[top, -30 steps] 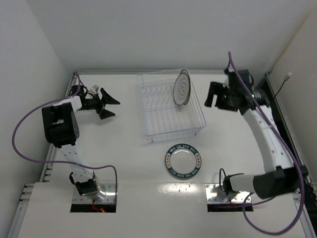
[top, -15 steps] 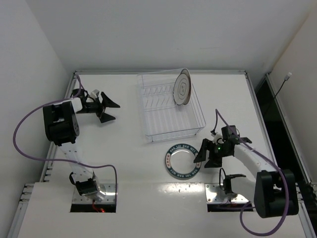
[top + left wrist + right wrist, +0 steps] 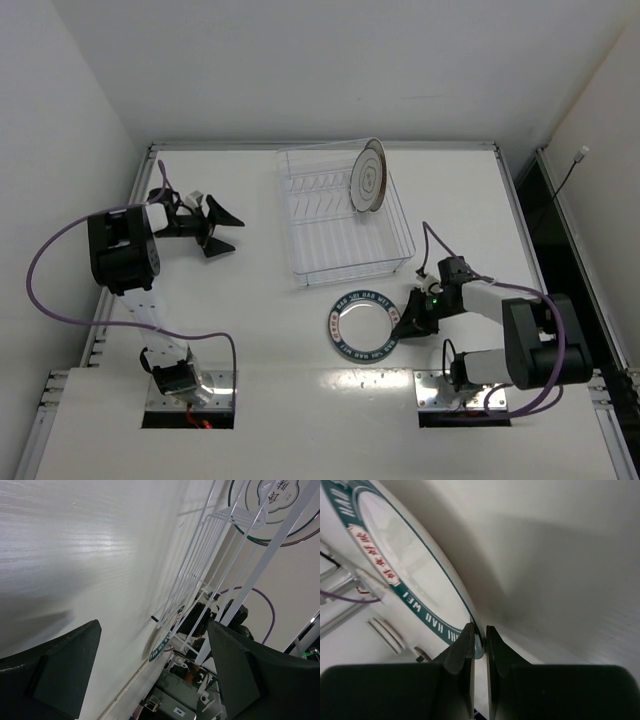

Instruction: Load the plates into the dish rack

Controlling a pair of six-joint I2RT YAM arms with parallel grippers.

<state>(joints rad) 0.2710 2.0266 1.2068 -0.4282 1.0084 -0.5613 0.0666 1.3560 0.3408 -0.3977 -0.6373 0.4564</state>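
Note:
The robot's right gripper will next move up and outward, turn the plate it is holding on edge, lower it and let it go, because the open slot (image 3: pixel 342 196) beside the upright ringed plate is farther outward.
A plate with a dark green rim and red marks (image 3: pixel 365 323) lies flat on the table in front of the dish rack (image 3: pixel 350 272). My right gripper (image 3: pixel 405 325) is low at its right edge, shut on the rim; in the right wrist view the two fingers pinch the plate (image 3: pixel 405 565) at its near edge, the gripper (image 3: pixel 479 640) almost fully closed. A white plate with thin dark rings (image 3: pixel 367 176) stands upright in the rack's far right corner. My left gripper (image 3: pixel 236 235) hovers open left of the rack, nothing between its fingers (image 3: pixel 65 670).
The clear rack sits mid-table toward the back. White walls enclose the table on the left, back and right. The left wrist view looks through the rack's tines (image 3: pixel 200 555) toward the ringed plate (image 3: pixel 280 500) and the right arm.
My right arm swung from beside the rack's right side down to the green-rimmed plate, and its jaws closed on the rim. The left gripper barely shifted.

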